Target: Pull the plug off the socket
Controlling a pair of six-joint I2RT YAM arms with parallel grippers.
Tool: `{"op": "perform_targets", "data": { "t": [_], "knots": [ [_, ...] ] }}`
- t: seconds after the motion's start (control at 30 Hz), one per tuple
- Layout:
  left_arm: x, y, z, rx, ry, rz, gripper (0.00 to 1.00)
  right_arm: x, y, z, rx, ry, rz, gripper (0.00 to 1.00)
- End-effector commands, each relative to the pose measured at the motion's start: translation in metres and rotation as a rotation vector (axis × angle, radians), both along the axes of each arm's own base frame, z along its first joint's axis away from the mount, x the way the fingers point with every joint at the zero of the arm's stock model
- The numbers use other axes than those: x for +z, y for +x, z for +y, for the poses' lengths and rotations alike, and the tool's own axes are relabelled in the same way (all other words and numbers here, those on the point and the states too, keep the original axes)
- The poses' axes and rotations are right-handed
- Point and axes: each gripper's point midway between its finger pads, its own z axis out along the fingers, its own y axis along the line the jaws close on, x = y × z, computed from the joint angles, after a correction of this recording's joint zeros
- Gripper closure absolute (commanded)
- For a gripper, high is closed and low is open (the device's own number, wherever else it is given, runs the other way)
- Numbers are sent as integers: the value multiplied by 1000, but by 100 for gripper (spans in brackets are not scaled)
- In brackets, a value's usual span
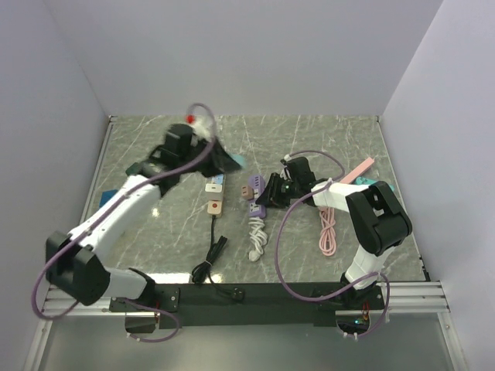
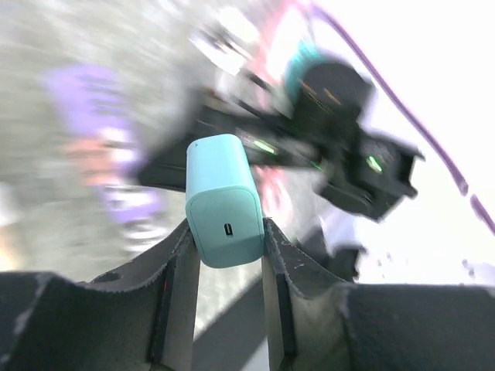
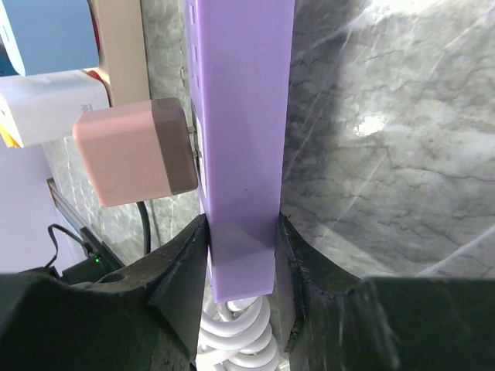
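Note:
I will move my left gripper to the left in the top view and down beside the blue box next, because the released plug needs to stay clear of both socket strips.
My left gripper (image 1: 226,159) is shut on a teal plug (image 1: 234,161) and holds it in the air, left of and clear of the purple socket strip (image 1: 256,198). In the left wrist view the teal plug (image 2: 224,199) sits pinched between my fingertips (image 2: 226,246); the background is blurred. My right gripper (image 1: 272,193) is shut on the strip's end. In the right wrist view the purple strip (image 3: 244,116) stands between the jaws of my right gripper (image 3: 241,255), with a pink plug (image 3: 131,151) still seated in its left face.
A beige socket strip (image 1: 215,194) with a black cable (image 1: 210,259) lies left of the purple one. A white coiled cable (image 1: 256,238) trails toward me. A pink cable (image 1: 328,230) and a pink bar (image 1: 362,170) lie at the right.

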Motion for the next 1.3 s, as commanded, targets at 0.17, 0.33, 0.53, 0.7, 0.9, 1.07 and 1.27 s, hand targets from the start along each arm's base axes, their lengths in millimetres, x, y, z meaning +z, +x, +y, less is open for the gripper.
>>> {"op": "perform_targets", "data": {
  "t": [0.17, 0.33, 0.53, 0.7, 0.9, 1.07, 1.27],
  "knots": [
    [-11, 76, 222, 541, 189, 16, 100, -40, -15, -50, -79, -227, 88, 100],
    [-65, 82, 295, 714, 281, 160, 100, -26, -18, -49, -66, -217, 70, 100],
    [-137, 66, 331, 776, 391, 352, 100, -11, -18, -47, -53, -195, 49, 100],
    [-181, 45, 351, 829, 429, 481, 100, -3, -15, -42, -31, -179, 34, 100],
    [-198, 35, 362, 892, 463, 534, 87, 6, -13, -37, -5, -155, 19, 100],
    [-191, 35, 360, 899, 442, 528, 40, 14, -12, -34, 12, -152, 6, 100],
    [-152, 32, 346, 897, 449, 421, 6, 22, -11, -28, 37, -146, -2, 100]
  ]
}}
